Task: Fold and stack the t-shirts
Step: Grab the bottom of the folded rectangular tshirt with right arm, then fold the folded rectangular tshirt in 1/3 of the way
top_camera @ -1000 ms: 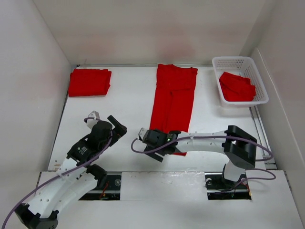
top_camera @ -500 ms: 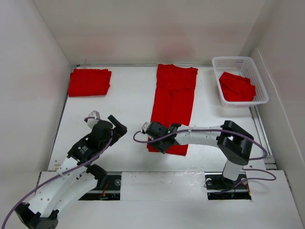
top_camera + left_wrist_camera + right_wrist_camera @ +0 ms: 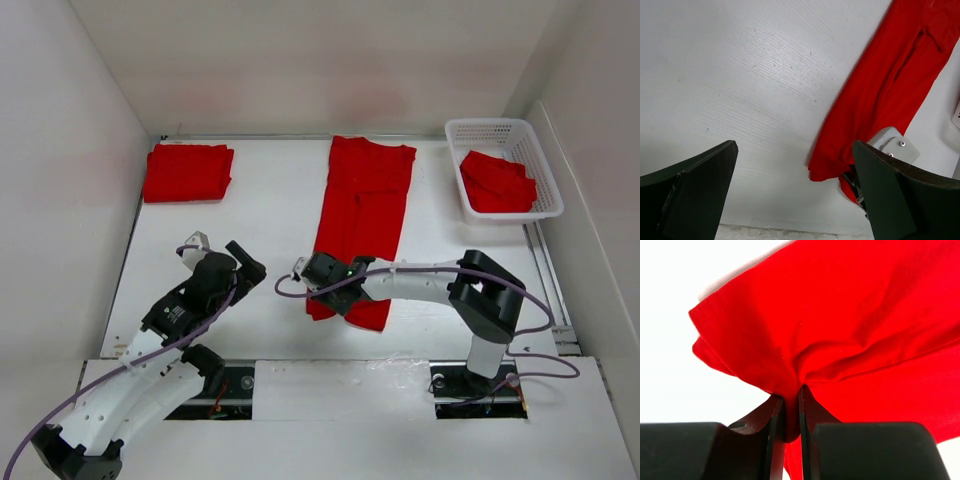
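Note:
The red t-shirt's middle (image 3: 360, 213) is outward of my right gripper, so it should next carry the t-shirt's bunched near end outward and release it there to shorten the long folded t-shirt.
A long red t-shirt (image 3: 362, 200), folded lengthwise into a strip, lies from the table's back toward the near middle. My right gripper (image 3: 332, 298) is at the middle of its near end. In the right wrist view the gripper (image 3: 792, 400) is shut on a bunched fold of this t-shirt (image 3: 850, 330). My left gripper (image 3: 225, 250) hovers open to the left of the strip, nothing between its fingers (image 3: 700, 180); the t-shirt (image 3: 880, 95) shows beyond them. A folded t-shirt (image 3: 188, 172) rests at the back left. Another crumpled t-shirt (image 3: 497, 182) lies in the basket.
A white mesh basket (image 3: 505, 127) stands at the back right against the wall. White walls close in the table on the left, back and right. Bare table (image 3: 270, 210) lies between the folded t-shirt and the strip.
My right gripper has closed on the middle of the strip's near end, bunching the cloth between its fingers. The near hem has shifted slightly. The left arm has stayed put.

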### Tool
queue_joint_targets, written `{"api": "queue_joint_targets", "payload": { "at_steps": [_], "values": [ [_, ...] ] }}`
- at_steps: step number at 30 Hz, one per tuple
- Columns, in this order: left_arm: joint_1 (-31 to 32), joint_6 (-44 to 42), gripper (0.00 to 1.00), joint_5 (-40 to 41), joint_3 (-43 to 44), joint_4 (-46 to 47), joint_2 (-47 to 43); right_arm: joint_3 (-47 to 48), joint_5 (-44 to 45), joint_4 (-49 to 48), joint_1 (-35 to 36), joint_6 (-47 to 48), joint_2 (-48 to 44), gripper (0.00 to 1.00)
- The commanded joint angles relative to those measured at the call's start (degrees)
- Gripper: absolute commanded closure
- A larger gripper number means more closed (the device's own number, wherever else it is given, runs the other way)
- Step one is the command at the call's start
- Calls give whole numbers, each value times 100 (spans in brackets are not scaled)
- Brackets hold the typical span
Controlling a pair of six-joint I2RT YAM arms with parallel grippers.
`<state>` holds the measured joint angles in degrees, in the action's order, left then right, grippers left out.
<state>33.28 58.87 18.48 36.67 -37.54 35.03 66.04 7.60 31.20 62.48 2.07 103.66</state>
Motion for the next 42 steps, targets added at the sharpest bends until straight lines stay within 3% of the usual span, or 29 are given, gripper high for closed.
{"api": "queue_joint_targets", "payload": {
  "at_steps": [1,5,11,17,34,42],
  "values": [
    [-5,63,0,243,139,45,4,49,-899,35,10,-144,-187,93],
    [-5,63,0,244,139,45,57,102,-1269,35,124,-601,-652,100],
    [-5,63,0,297,192,45,57,435,-1884,350,291,-936,-1005,100],
    [-5,63,0,297,192,98,57,1015,-1885,957,291,-883,-1005,100],
    [-5,-165,0,121,192,273,329,2044,-1568,1828,-1167,-190,-268,100],
    [-5,-332,0,-46,139,440,619,2580,-1937,1942,-1729,399,128,100]
  ]
}}
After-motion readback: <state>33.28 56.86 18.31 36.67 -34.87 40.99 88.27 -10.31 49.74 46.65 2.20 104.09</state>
